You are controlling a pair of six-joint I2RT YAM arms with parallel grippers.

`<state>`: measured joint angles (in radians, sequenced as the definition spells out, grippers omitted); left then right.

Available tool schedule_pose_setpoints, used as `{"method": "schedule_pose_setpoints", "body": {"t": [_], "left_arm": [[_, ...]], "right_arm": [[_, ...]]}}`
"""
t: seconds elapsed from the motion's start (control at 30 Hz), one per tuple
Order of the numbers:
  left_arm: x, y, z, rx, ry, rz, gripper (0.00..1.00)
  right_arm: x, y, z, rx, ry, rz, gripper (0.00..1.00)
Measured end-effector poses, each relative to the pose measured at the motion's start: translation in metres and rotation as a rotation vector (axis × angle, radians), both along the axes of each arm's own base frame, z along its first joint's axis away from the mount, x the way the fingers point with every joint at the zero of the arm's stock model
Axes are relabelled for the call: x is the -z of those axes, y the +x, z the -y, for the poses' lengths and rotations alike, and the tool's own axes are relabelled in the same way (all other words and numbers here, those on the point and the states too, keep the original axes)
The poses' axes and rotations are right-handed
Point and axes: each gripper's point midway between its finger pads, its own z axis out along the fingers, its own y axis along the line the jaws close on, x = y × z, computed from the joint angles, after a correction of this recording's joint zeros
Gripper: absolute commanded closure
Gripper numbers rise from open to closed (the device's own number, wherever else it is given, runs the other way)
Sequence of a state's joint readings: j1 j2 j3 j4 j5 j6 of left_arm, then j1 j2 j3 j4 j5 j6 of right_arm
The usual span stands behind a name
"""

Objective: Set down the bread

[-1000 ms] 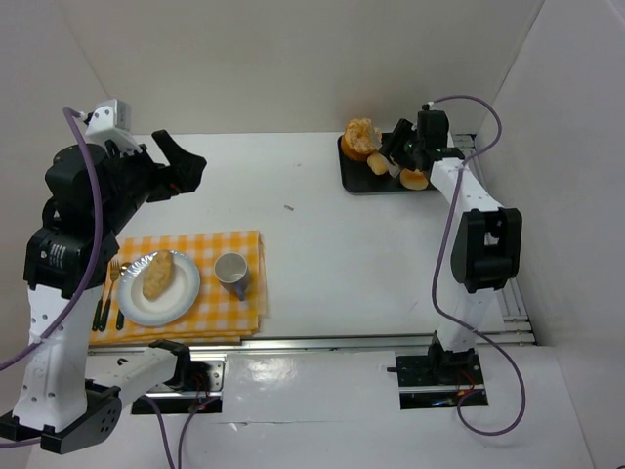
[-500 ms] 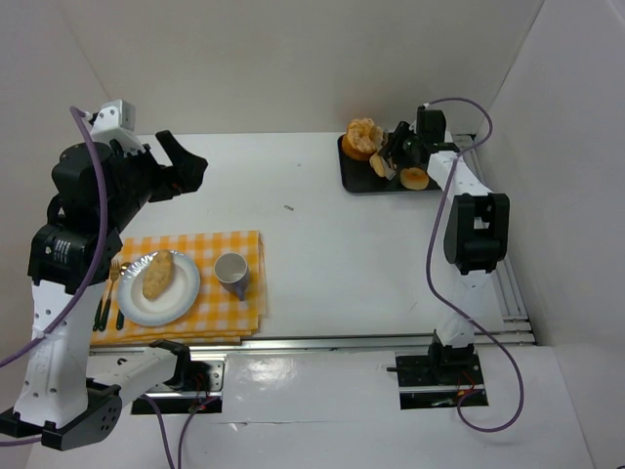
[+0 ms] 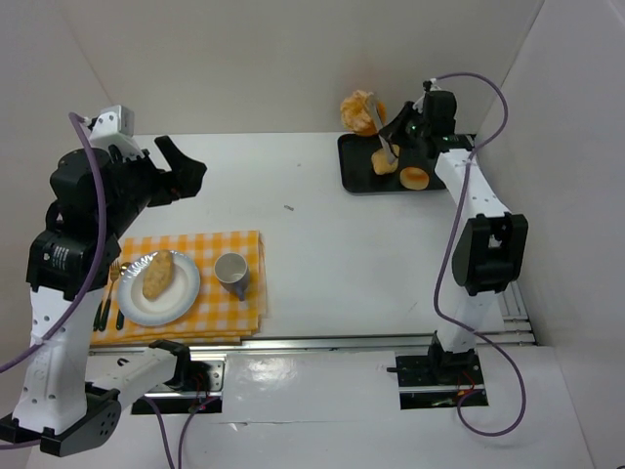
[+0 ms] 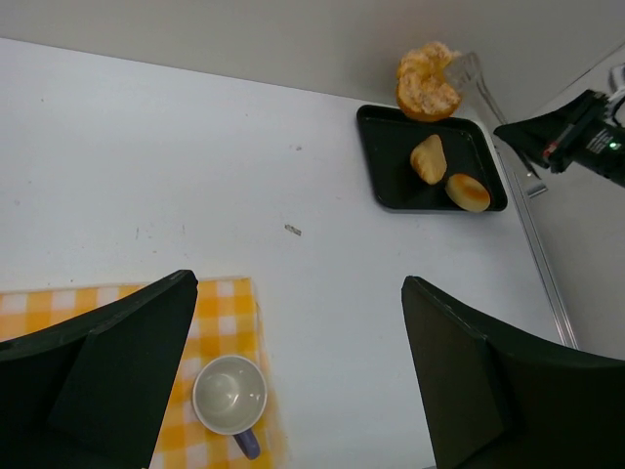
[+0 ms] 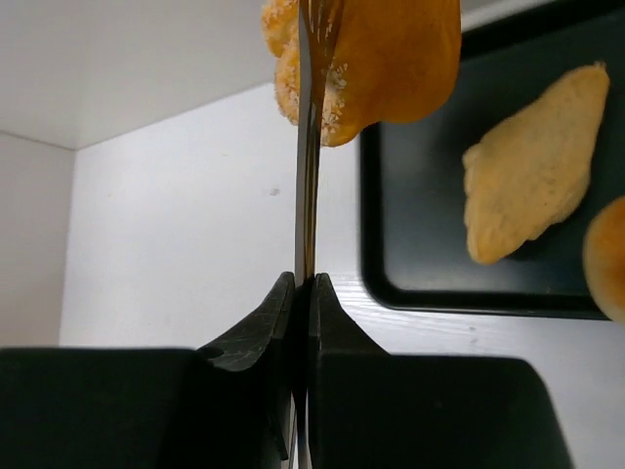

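My right gripper's tongs clamp the lifted bread, so it will next swing back and left in the top view, then down over the white plate.
My right gripper (image 5: pixel 304 283) is shut on a pair of thin metal tongs (image 5: pixel 306 176). The tongs clamp a round sugared bread (image 5: pixel 376 59), which hangs in the air above the back left corner of the black tray (image 3: pixel 356 176). That lifted bread (image 3: pixel 360 110) also shows in the left wrist view (image 4: pixel 427 83). Two more breads lie on the tray: an oblong one (image 4: pixel 428 158) and a round bun (image 4: pixel 468 191). My left gripper (image 4: pixel 303 371) hangs open over the table's left part, high above the cup (image 4: pixel 229 394), holding nothing.
A yellow checked placemat (image 3: pixel 234 313) at the near left carries a white plate (image 3: pixel 132 305) with a long bread roll (image 3: pixel 157 275), a fork (image 3: pixel 109 283) and a grey cup (image 3: pixel 231 271). White walls close in the back and both sides.
My right gripper has shut on the tongs, and the round bread has risen off the tray towards the back. The left arm has barely moved.
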<state>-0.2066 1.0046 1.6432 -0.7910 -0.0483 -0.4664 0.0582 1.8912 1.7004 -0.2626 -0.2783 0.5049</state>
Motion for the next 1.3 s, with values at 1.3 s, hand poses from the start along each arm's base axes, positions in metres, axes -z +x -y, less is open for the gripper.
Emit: {"method": "schedule_pose_setpoints", "body": {"t": [1.3], "left_arm": [[0.024,-0.038,-0.048,-0.210,0.069,0.009,0.01]], "right_arm": [[0.021,-0.301,-0.410,-1.070,0.071,-0.026,1.00]]}}
